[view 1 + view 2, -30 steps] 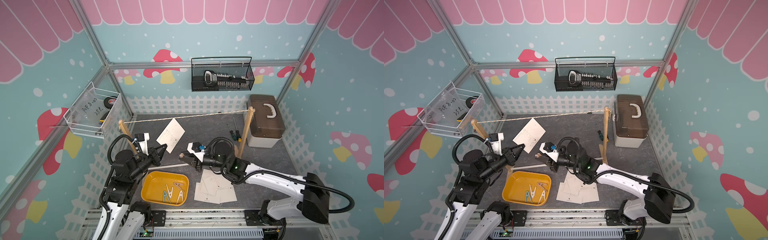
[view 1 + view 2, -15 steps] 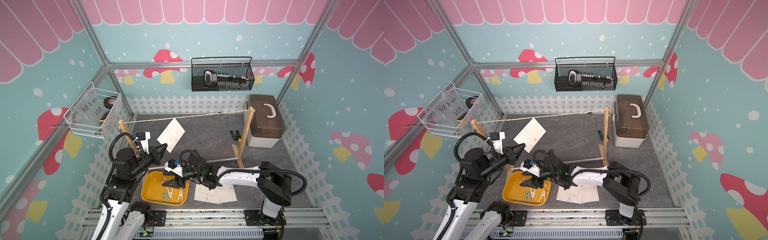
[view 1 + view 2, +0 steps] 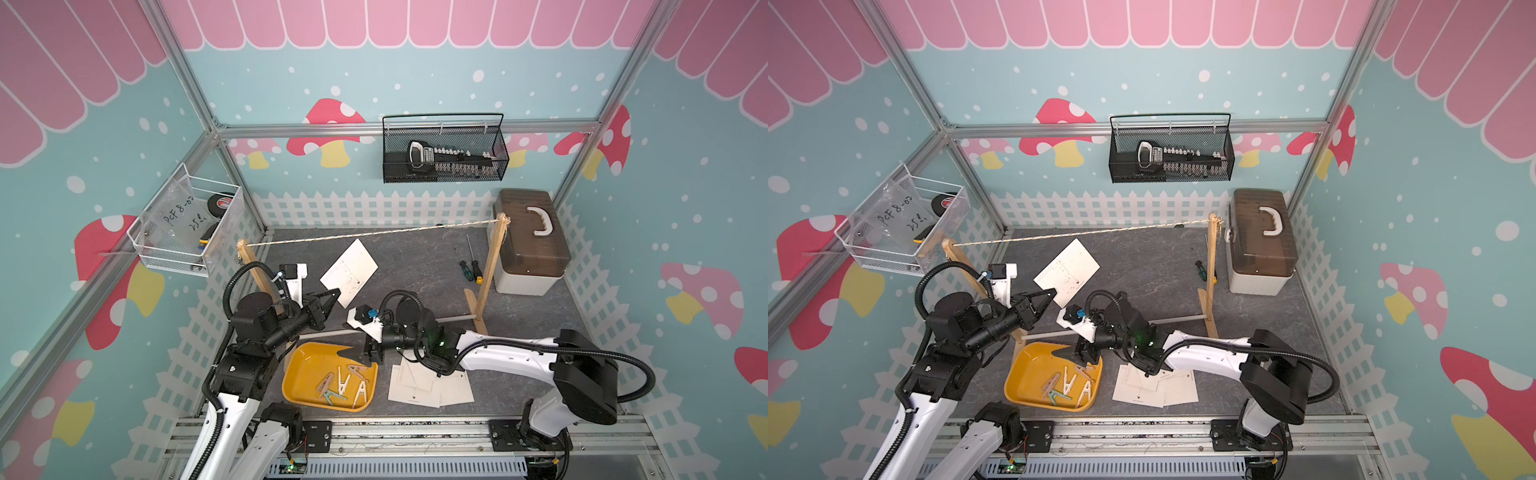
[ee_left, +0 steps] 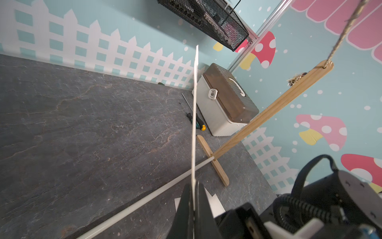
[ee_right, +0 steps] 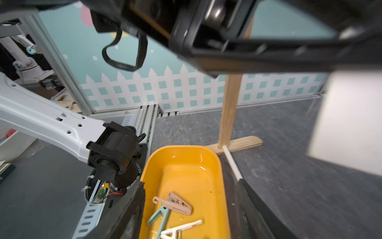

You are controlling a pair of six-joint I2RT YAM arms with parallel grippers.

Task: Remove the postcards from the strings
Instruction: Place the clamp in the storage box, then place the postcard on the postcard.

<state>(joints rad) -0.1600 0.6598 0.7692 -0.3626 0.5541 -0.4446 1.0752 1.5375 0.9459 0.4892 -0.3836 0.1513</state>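
The stacked postcards are below my left gripper and closer to my base, so it will move back and down over them next and release its postcard there.
My left gripper (image 3: 332, 296) (image 3: 1050, 294) is shut on the lower corner of one off-white postcard (image 3: 351, 270) (image 3: 1067, 270), held in the air just below the string (image 3: 374, 233) (image 3: 1079, 233). In the left wrist view the postcard (image 4: 194, 115) shows edge-on, pinched by the gripper (image 4: 194, 192). My right gripper (image 3: 360, 356) (image 3: 1079, 353) (image 5: 191, 184) hangs open over the right end of the yellow tray (image 3: 299, 374) (image 5: 182, 148), nothing between its fingers. Several clothespins (image 3: 345, 382) (image 5: 173, 204) lie in the tray. More postcards (image 3: 432, 386) (image 3: 1154, 386) lie stacked on the table under the right arm.
The string spans two wooden posts (image 3: 488, 274) (image 3: 255, 270) joined low down by a white rod (image 3: 451, 320). A brown-lidded box (image 3: 528, 249) stands at the back right, with screwdrivers (image 3: 469, 270) beside it. Wire baskets hang on the walls.
My right gripper swung left from the middle of the rack to above the yellow tray and its jaws opened. The left gripper with the postcard barely moved.
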